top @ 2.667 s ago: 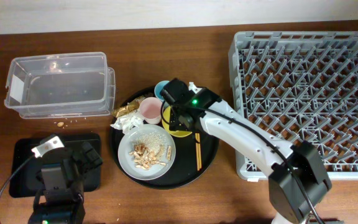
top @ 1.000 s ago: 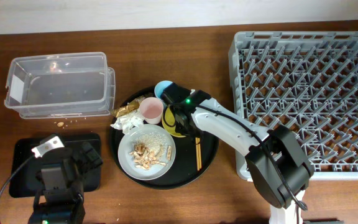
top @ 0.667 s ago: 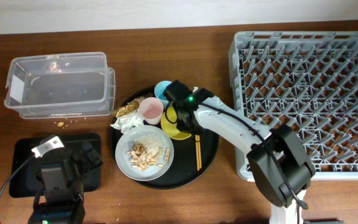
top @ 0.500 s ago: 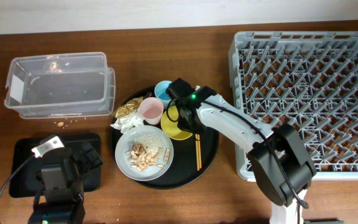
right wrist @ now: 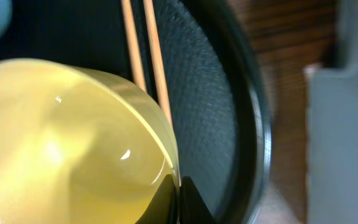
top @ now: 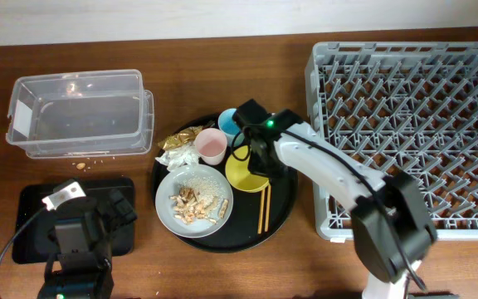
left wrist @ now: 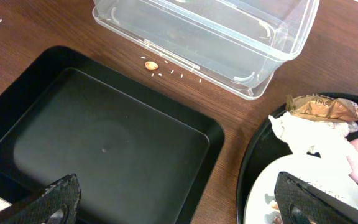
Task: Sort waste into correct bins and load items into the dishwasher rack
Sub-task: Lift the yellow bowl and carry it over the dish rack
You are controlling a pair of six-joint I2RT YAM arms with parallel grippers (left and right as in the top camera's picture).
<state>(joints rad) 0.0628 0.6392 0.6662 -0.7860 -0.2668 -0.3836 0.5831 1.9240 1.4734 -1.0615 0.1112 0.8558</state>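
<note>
My right gripper lifts the bowl (top: 246,173) across to the rack's empty middle wires next, to the right in the overhead view, lowers it there and releases it.
My right gripper (top: 261,166) is shut on the rim of the yellow bowl (top: 246,173); in the right wrist view its jaws (right wrist: 179,186) pinch the bowl's (right wrist: 61,137) edge, one inside and one outside. The bowl sits on the round black tray (top: 285,199) beside the chopsticks (top: 264,208). Pink cup (top: 211,145), light-blue cup (top: 228,122), tissue (top: 181,158), wrapper (top: 178,139) and the grey plate (top: 214,218) with food scraps (top: 191,202) share that tray. My left gripper (left wrist: 179,208) hangs open over the black rectangular tray (left wrist: 98,143). The clear tub (top: 77,112) stands at the back left.
The grey dishwasher rack (top: 413,133) fills the right side, its near-left corner close to the round tray's edge (right wrist: 257,124). Crumbs (left wrist: 150,65) lie on the wood between the tub and the black rectangular tray.
My right gripper has shut on the yellow bowl's rim and pulled it right and nearer. The round tray and its contents slid slightly right. The left arm is still.
</note>
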